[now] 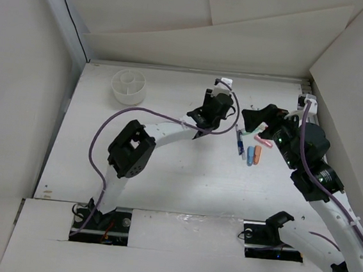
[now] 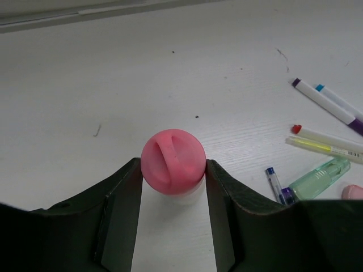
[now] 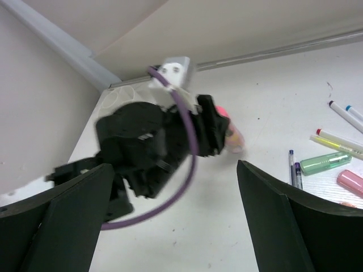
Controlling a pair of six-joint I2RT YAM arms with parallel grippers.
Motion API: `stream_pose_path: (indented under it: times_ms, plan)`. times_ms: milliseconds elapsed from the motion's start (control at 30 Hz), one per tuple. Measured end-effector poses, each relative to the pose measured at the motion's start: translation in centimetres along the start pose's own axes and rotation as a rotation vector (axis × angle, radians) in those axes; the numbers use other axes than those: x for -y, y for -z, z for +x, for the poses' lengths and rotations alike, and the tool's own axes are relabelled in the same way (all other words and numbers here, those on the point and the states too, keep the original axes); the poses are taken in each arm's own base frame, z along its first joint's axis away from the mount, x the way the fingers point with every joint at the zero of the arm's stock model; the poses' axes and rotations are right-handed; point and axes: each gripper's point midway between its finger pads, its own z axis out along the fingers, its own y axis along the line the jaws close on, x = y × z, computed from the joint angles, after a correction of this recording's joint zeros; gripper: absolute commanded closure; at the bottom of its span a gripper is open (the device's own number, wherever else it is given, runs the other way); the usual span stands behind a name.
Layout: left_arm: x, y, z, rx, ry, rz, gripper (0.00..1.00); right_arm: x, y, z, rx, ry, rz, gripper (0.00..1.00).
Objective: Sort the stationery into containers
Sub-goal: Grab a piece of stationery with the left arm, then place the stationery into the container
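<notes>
The tube should go to the left in the top view next, carried by my left gripper. My left gripper will then let go of it inside the cup's empty round middle [image 1: 128, 77].
My left gripper [image 2: 173, 170] is shut on the short tube with the round pink cap [image 2: 173, 161], both fingers against the cap, low over the table. In the top view the left gripper [image 1: 217, 107] hides the tube. The tube shows in the right wrist view [image 3: 232, 135] at the left gripper's tip. My right gripper [image 3: 174, 166] is open and empty, just right of the left one [image 1: 254, 120]. The white divided cup [image 1: 129, 86] stands at the far left, apart from both grippers.
Loose stationery lies right of the left gripper: a purple-capped marker [image 2: 323, 102], a red-capped pen [image 2: 326, 137], a green piece [image 2: 319, 178], a blue pen [image 2: 274, 182] and a pink piece [image 2: 353, 191]. They form a cluster [image 1: 250, 152] below the right gripper. Walls enclose the table.
</notes>
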Motion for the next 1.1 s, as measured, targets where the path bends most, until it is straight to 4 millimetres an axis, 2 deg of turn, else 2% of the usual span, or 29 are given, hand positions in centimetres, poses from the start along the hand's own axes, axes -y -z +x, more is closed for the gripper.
stream_pose_path:
  times_ms: [67, 133, 333, 467, 533, 633, 733, 867, 1000, 1100]
  plan:
    - [-2.0, 0.5, -1.7, 0.015, 0.045, -0.013, 0.88, 0.0, 0.0, 0.0, 0.001, 0.000, -0.001, 0.05]
    - [-4.5, 0.9, -4.2, 0.043, 0.112, -0.024, 0.88, 0.0, -0.1, 0.0, 0.005, -0.001, -0.003, 0.05]
    - [-15.4, 2.2, -12.7, 0.176, 0.288, -0.151, 0.88, 0.2, -0.3, 0.6, -0.003, 0.001, 0.000, 0.05]
    - [-22.1, 2.9, -15.8, 0.220, 0.342, -0.250, 0.86, 0.4, -0.4, 1.3, -0.017, 0.002, -0.003, 0.06]
    - [-24.9, 2.9, -16.6, 0.227, 0.358, -0.292, 0.86, 0.5, -0.7, 1.8, -0.029, 0.004, 0.000, 0.06]
    - [-29.0, 3.2, -16.9, 0.200, 0.368, -0.360, 0.86, 0.3, -1.2, 2.4, -0.046, 0.007, -0.006, 0.06]
    - [-34.0, 3.9, -18.0, 0.220, 0.393, -0.444, 0.86, -0.1, -1.7, 3.4, -0.072, 0.012, -0.016, 0.06]
    - [-39.1, 4.8, -17.9, 0.223, 0.413, -0.537, 0.86, -0.4, -2.4, 4.5, -0.101, 0.018, -0.022, 0.09]
    - [-42.2, 4.7, -16.4, 0.191, 0.420, -0.590, 0.86, -0.6, -2.6, 4.7, -0.106, 0.019, -0.025, 0.10]
    - [-43.1, 3.8, -14.9, 0.152, 0.410, -0.612, 0.86, -0.8, -2.7, 4.6, -0.101, 0.017, -0.032, 0.10]
